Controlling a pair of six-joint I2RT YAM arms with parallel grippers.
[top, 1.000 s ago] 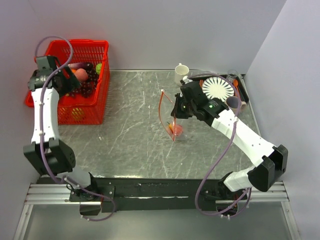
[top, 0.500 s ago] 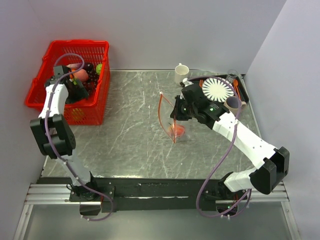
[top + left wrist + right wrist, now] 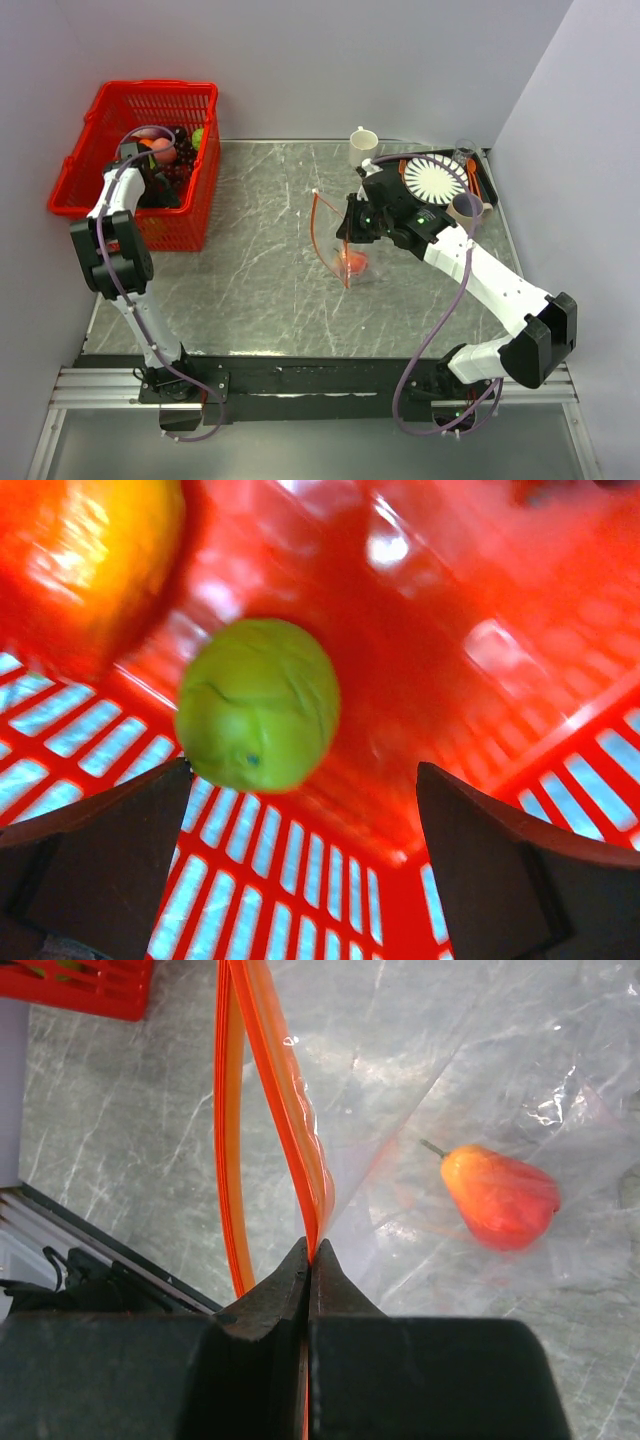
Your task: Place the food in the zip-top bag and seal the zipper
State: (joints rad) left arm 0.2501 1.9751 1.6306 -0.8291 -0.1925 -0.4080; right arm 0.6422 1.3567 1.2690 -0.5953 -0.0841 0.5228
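Observation:
My left gripper moves toward the left in its wrist view and onto the green round fruit (image 3: 259,705) next, since the fruit lies off-centre, nearer one open finger.
The clear zip-top bag (image 3: 338,250) stands mid-table with its mouth open; it also shows in the right wrist view (image 3: 450,1070). A red-orange pear-shaped fruit (image 3: 352,262) (image 3: 500,1197) lies inside it. My right gripper (image 3: 350,226) (image 3: 311,1252) is shut on one side of the red-orange zipper (image 3: 316,222) (image 3: 275,1080) and holds the mouth up. My left gripper (image 3: 143,182) (image 3: 303,770) is open inside the red basket (image 3: 150,92) (image 3: 300,880), just behind a green round fruit (image 3: 258,704) that lies on the basket floor, not between the fingers.
An orange-yellow fruit (image 3: 90,560) lies beside the green one. The basket also holds dark grapes (image 3: 180,165) and a peach-coloured fruit (image 3: 161,150). A white cup (image 3: 363,142), a striped plate (image 3: 436,177) and a purple cup (image 3: 465,207) stand at the back right.
My left gripper has swung in and dropped deep into the basket. My right gripper has shifted the bag's mouth slightly left, still shut on the zipper.

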